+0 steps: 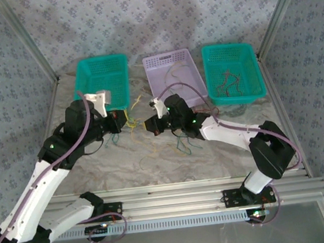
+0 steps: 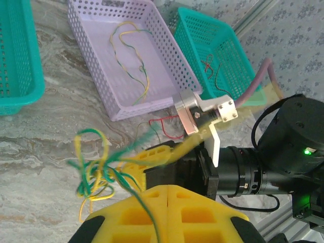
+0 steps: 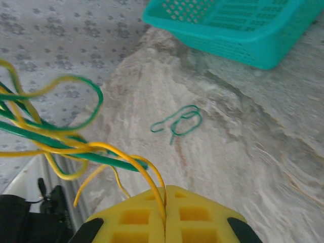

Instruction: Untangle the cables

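Note:
I need to move my right gripper toward the second teal basket's near edge (image 1: 231, 100) next and release the yellow cable, since that edge is on the gripper's side opposite the tangle.
A tangle of yellow and green cables (image 1: 132, 120) hangs between my two grippers above the marble table. In the left wrist view the tangle (image 2: 93, 169) is blurred, and my left gripper (image 2: 167, 188) is shut on a green strand running between its yellow fingers. My right gripper (image 3: 165, 190) is shut on a yellow cable that arches up from its pads toward the bundle (image 3: 45, 136). The right gripper's yellow fingers (image 2: 157, 157) face the left gripper closely. From above, the left gripper (image 1: 118, 121) and right gripper (image 1: 151, 124) sit a short gap apart.
Behind stand a teal basket (image 1: 103, 81), a purple basket (image 1: 174, 76) holding a yellow-green wire (image 2: 131, 61), and a second teal basket (image 1: 232, 70) with red wires (image 2: 212, 66). Loose strands lie on the table: green (image 3: 179, 121), red (image 2: 167, 126), others (image 1: 183, 145).

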Action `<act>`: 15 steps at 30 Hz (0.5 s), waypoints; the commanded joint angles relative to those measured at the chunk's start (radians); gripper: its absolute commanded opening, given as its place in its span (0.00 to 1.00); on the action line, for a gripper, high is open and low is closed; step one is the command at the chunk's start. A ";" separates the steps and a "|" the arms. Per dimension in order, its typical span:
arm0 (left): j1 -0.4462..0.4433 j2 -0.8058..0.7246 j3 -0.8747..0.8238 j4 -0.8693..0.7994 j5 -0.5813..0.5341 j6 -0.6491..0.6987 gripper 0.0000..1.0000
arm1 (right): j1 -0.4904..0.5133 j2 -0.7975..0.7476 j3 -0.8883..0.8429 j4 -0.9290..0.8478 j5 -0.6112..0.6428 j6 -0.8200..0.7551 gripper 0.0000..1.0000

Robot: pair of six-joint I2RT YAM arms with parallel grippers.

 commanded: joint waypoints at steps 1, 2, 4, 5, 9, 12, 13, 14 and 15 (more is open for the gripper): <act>0.009 -0.035 0.009 -0.019 -0.029 0.023 0.00 | -0.050 -0.108 -0.063 -0.087 0.158 -0.034 0.00; 0.008 -0.037 0.010 -0.025 -0.035 0.027 0.00 | -0.067 -0.137 -0.085 -0.111 0.205 -0.032 0.00; 0.009 -0.039 0.009 -0.032 -0.039 0.034 0.00 | -0.112 -0.189 -0.128 -0.151 0.284 -0.013 0.00; 0.009 -0.037 0.008 -0.037 -0.044 0.037 0.00 | -0.137 -0.217 -0.147 -0.172 0.318 -0.003 0.00; 0.009 -0.041 0.010 -0.058 -0.076 0.058 0.00 | -0.266 -0.299 -0.214 -0.243 0.358 0.070 0.00; 0.011 -0.047 0.021 -0.083 -0.102 0.079 0.00 | -0.358 -0.350 -0.254 -0.268 0.325 0.101 0.00; 0.010 -0.048 0.026 -0.091 -0.110 0.085 0.00 | -0.378 -0.367 -0.261 -0.278 0.319 0.101 0.00; 0.011 -0.049 0.031 -0.100 -0.117 0.091 0.00 | -0.396 -0.380 -0.261 -0.296 0.316 0.099 0.00; 0.010 -0.049 0.036 -0.107 -0.122 0.097 0.00 | -0.407 -0.393 -0.260 -0.311 0.321 0.097 0.00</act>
